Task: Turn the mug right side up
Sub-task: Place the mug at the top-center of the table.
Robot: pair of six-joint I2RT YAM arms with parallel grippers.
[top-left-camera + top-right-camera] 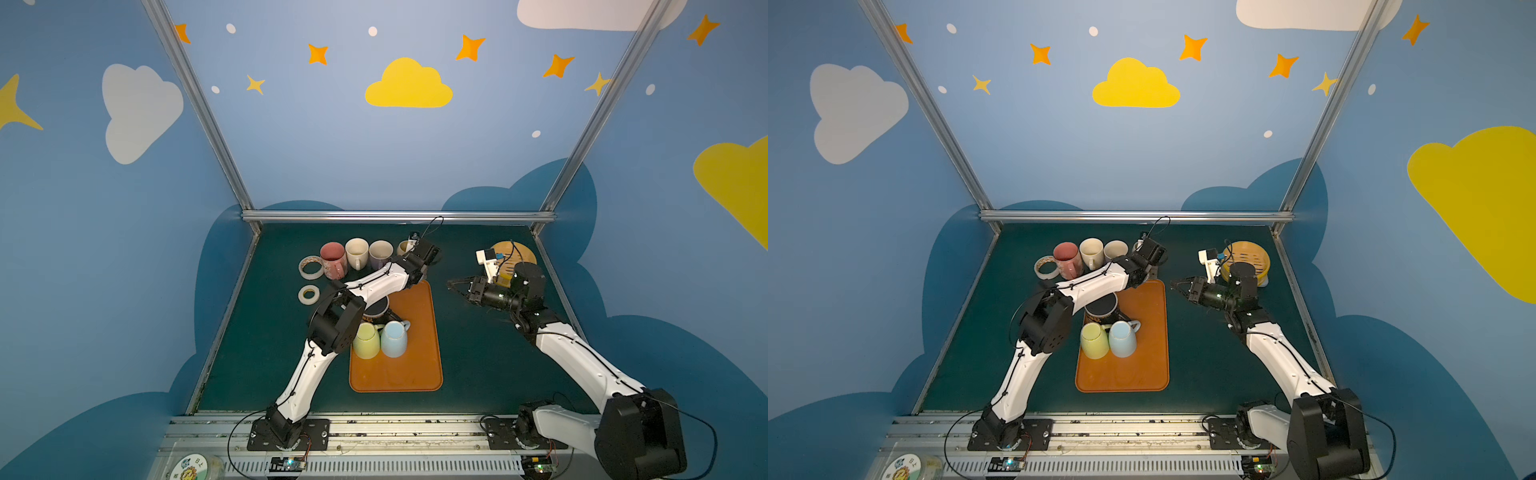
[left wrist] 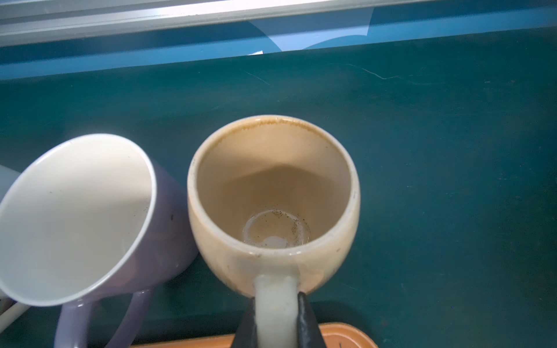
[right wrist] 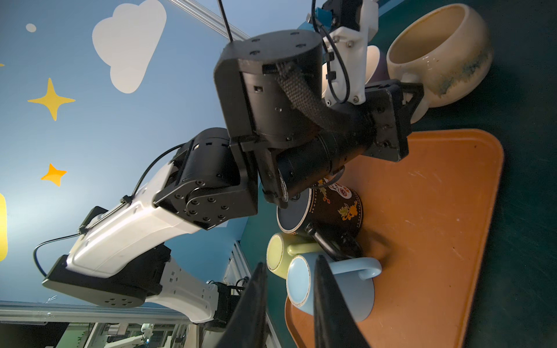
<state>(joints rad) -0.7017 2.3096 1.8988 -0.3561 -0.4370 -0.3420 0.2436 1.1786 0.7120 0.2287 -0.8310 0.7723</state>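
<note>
I need to lower the beige mug (image 1: 402, 248) with my left gripper next onto the green table beside the lavender mug and let go of the beige mug's handle, since the beige mug's opening already faces up.
A beige mug (image 2: 272, 180) stands mouth up on the green table just beyond the orange tray (image 1: 415, 374), next to a lavender mug (image 2: 75, 217). My left gripper (image 2: 276, 301) is shut on its handle, one finger on each side. A top view shows this mug (image 1: 402, 248) mostly hidden behind the left gripper (image 1: 417, 251). The right wrist view shows the mug (image 3: 437, 57) upright with its base on the table. My right gripper (image 1: 451, 284) hangs right of the tray, open and empty, its fingers (image 3: 324, 289) slightly apart.
On the tray, a green mug (image 1: 366, 340), a light blue mug (image 1: 394, 338) and a black flowered mug (image 3: 334, 208) stand upside down. Pink (image 1: 332, 253) and cream (image 1: 356, 249) mugs stand upright at the back left, beside two tape rolls (image 1: 311, 267). A yellow basket (image 1: 1246, 257) sits back right.
</note>
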